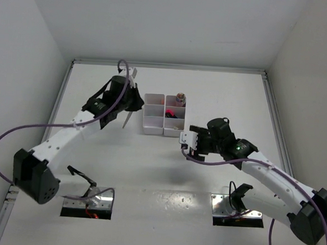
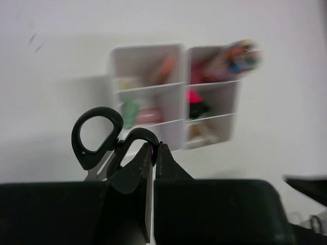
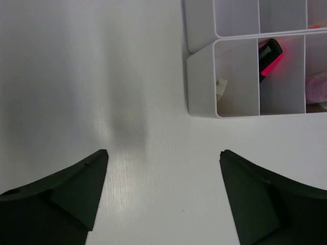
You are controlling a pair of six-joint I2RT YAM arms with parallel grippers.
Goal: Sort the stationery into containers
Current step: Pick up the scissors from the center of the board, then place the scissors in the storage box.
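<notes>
I should bring my left gripper down and across to the organiser's empty near section (image 1: pixel 152 123) (image 2: pixel 167 133) and let go of the scissors, because that section is below the gripper, to its right in the top view.
My left gripper (image 1: pixel 132 101) is shut on one black handle ring of the scissors (image 1: pixel 128 119), which hang blade-down just left of the white organiser (image 1: pixel 153 131). In the left wrist view the fingers (image 2: pixel 154 147) pinch the right ring of the scissors (image 2: pixel 96 137), with the organiser (image 2: pixel 172 133) blurred beyond. The organiser holds pens (image 1: pixel 180 97) and a pink highlighter (image 1: pixel 172 114). My right gripper (image 1: pixel 185 141) is open and empty above the table, near the organiser's front right corner. In the right wrist view (image 3: pixel 163 155) the organiser (image 3: pixel 202 81) shows the pink highlighter (image 3: pixel 270 56) and a small pale eraser (image 3: pixel 221 87).
White walls enclose the table on the left, right and far sides. Two metal mounting plates (image 1: pixel 87 201) (image 1: pixel 237 207) sit at the near edge. Purple cables loop off both arms.
</notes>
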